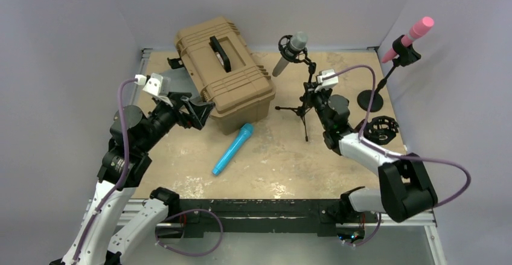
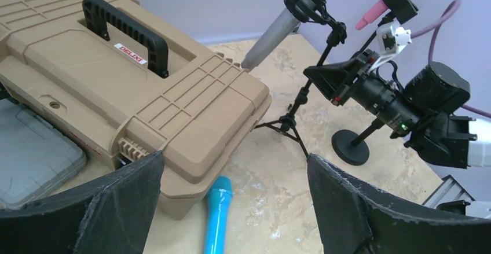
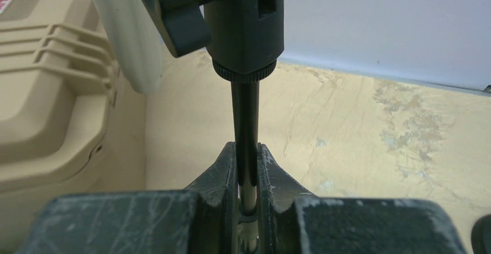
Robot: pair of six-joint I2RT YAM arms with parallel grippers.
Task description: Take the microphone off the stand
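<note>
My right gripper pulls the stand's pole (image 3: 245,121) slightly back and lets go of it next, since clear tabletop lies that way, past the tripod's near foot.
A grey microphone (image 1: 290,54) sits tilted in a black shock mount on a tripod stand (image 1: 305,105) at the back middle of the table. It also shows in the left wrist view (image 2: 289,17). My right gripper (image 1: 314,96) is shut on the stand's thin black pole (image 3: 245,121), just below the clamp joint; in the right wrist view my right gripper (image 3: 247,150) has both jaws tight against the pole. My left gripper (image 1: 202,113) is open and empty beside the tan case, above the table (image 2: 234,158). A blue microphone (image 1: 232,149) lies loose on the table (image 2: 217,219).
A tan case (image 1: 223,72) with a black handle stands at the back left, touching the blue microphone's head. A pink microphone (image 1: 410,37) sits on a round-base stand (image 1: 370,100) at the back right. A spare black shock mount (image 1: 380,129) lies near the right arm.
</note>
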